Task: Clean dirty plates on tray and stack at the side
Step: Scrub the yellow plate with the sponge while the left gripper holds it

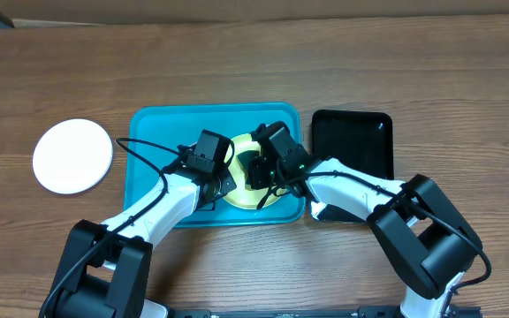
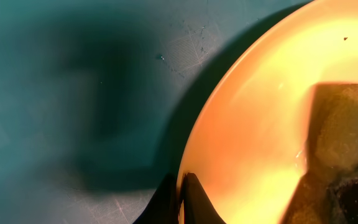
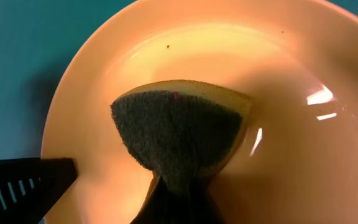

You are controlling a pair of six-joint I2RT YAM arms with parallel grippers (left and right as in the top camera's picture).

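Note:
The black tray's bottom is open for releasing the sponge, so my right gripper needs to move up, to the right in the overhead view, and then down to it next.
A pale yellow-green plate (image 1: 246, 200) lies in the turquoise tray (image 1: 153, 141). My left gripper (image 1: 222, 181) is shut on the plate's left rim (image 2: 180, 193), one finger above and one below. The plate looks orange in the left wrist view (image 2: 260, 124) and right wrist view (image 3: 185, 56). My right gripper (image 1: 259, 172) is shut on a yellow sponge with a dark scouring face (image 3: 179, 127) and presses it on the plate's middle. A few small dark specks show near the plate's far rim. A white plate (image 1: 72, 156) lies on the table left of the tray. No other plate shows separately.
A glossy black tray (image 1: 352, 141) stands right of the turquoise tray, a narrow gap away from it. The table is brown wood (image 1: 254, 62). The turquoise tray's floor (image 2: 73, 93) is scratched, and nothing but the plate and the sponge on it shows in the tray.

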